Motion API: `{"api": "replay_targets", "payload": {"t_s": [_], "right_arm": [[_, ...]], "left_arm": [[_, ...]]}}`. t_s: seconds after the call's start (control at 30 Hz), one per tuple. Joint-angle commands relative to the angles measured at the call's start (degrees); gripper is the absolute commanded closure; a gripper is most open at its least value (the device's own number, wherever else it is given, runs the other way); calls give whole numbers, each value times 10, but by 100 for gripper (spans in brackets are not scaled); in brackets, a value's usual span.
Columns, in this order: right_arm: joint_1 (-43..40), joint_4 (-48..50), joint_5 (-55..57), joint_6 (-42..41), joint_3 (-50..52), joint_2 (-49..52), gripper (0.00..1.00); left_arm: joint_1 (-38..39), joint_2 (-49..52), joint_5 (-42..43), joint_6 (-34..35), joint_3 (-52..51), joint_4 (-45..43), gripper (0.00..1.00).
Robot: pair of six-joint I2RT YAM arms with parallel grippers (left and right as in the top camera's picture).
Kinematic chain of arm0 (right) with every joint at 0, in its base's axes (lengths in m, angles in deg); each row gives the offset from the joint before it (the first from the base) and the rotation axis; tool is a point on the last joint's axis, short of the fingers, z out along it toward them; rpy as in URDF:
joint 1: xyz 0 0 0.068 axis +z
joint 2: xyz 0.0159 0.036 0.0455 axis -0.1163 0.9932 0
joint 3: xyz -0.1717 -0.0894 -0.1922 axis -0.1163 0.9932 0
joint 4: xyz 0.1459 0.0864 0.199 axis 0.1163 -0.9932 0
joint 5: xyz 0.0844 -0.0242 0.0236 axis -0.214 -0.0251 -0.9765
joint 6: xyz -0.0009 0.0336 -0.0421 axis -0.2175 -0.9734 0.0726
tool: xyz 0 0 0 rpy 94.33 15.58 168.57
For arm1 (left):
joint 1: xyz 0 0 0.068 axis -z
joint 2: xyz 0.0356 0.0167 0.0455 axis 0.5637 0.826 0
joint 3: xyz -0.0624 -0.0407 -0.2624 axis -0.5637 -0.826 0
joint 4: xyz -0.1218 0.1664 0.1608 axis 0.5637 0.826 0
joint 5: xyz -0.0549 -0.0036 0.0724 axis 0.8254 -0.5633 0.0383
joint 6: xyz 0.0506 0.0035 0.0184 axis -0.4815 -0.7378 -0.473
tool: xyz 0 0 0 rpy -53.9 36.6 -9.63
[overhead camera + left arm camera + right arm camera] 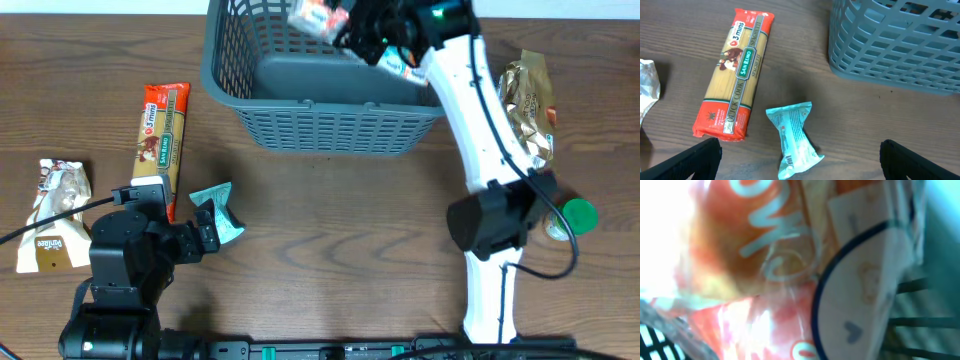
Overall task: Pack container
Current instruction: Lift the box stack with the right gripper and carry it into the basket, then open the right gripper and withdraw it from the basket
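Observation:
Before drawing back toward the container's near side, I should lower my right gripper into the container (320,125).
The grey-blue container (320,125) stands at the back centre of the table; its slotted wall also shows in the left wrist view (890,50). My right gripper (378,38) is over the container's far right part, shut on a clear orange-and-white snack packet (318,17). That packet fills the right wrist view (790,270) and hides the fingers. My left gripper (205,237) is open and empty, held well above a teal packet (792,137) lying on the table, which also shows in the overhead view (218,208).
An orange spaghetti pack (162,128) lies left of the container, also in the left wrist view (737,75). A white packet (55,215) lies at the far left. A gold bag (528,95) and a green-lidded item (577,214) sit on the right.

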Motion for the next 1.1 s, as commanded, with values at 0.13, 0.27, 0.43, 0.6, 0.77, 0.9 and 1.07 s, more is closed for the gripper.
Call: {"api": "replay_targets", "payload": {"t_s": [0.13, 0.27, 0.43, 0.6, 0.77, 0.9, 1.07], "right_arm": [[4, -58, -10, 47, -14, 40, 99], [5, -82, -10, 47, -14, 69, 99], [5, -95, -10, 47, -14, 94, 93], [5, -109, -10, 47, -13, 111, 88], [5, -118, -10, 47, -13, 115, 79], [5, -119, -10, 41, -13, 115, 49], [6, -120, -32, 3, -38, 114, 40]], "left_arm": [[2, 0, -7, -9, 11, 0, 1], [2, 0, -7, -10, 11, 0, 2], [2, 0, -7, -10, 11, 0, 2], [2, 0, -7, -9, 11, 0, 2], [2, 0, -7, -10, 11, 0, 2], [2, 0, -7, -10, 11, 0, 2], [2, 0, -7, -10, 11, 1, 1]]}}
